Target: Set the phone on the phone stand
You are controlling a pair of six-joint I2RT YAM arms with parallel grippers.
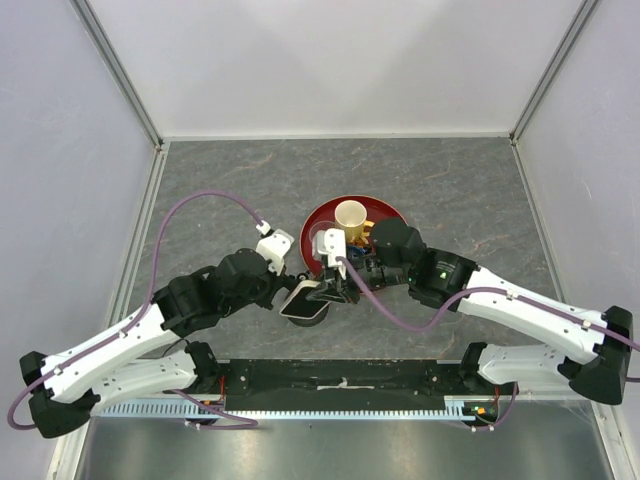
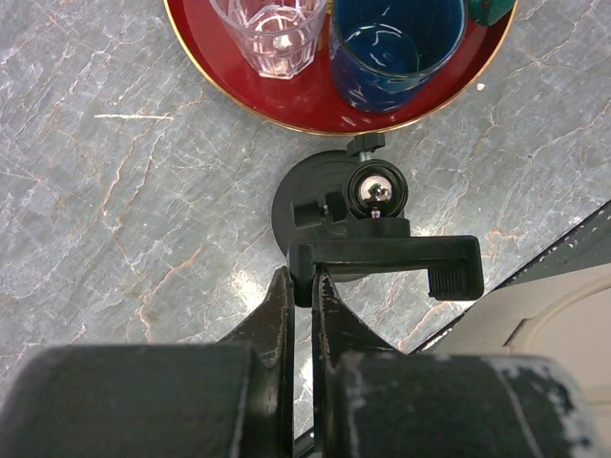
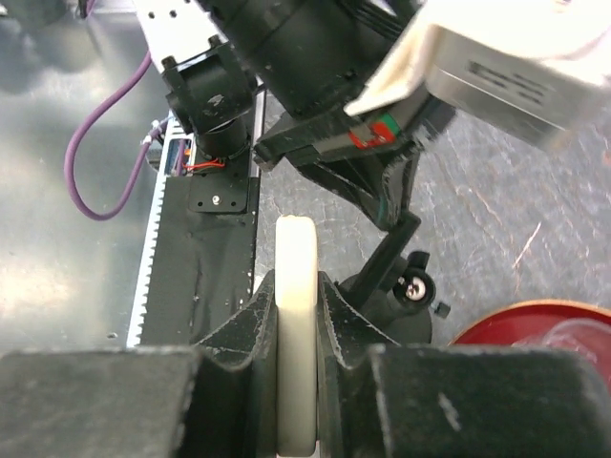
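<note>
The phone is still separate from the phone stand's cradle arm (image 3: 385, 258), which is to the left of my right gripper in the top view. My right gripper should tilt down and carry the phone onto it.
The phone (image 3: 296, 246), pale-rimmed with a black screen, stands edge-on between my right gripper's (image 3: 296, 279) fingers, which are shut on it. In the top view it (image 1: 305, 302) is tilted just in front of the red tray. The black phone stand (image 2: 315, 205) has a round disc base, a shiny ball joint and a flat cradle arm (image 2: 391, 256). My left gripper (image 2: 304, 279) is shut on the left end of that cradle arm. In the right wrist view the stand (image 3: 406, 286) is just right of the phone, close but apart. In the top view both grippers partly hide the stand.
A red tray (image 2: 305, 105) lies just beyond the stand and holds a clear glass (image 2: 272, 33) and a dark blue cup (image 2: 396, 43). A cream mug (image 1: 350, 214) also stands in it. The black base rail (image 1: 340, 378) runs along the near edge.
</note>
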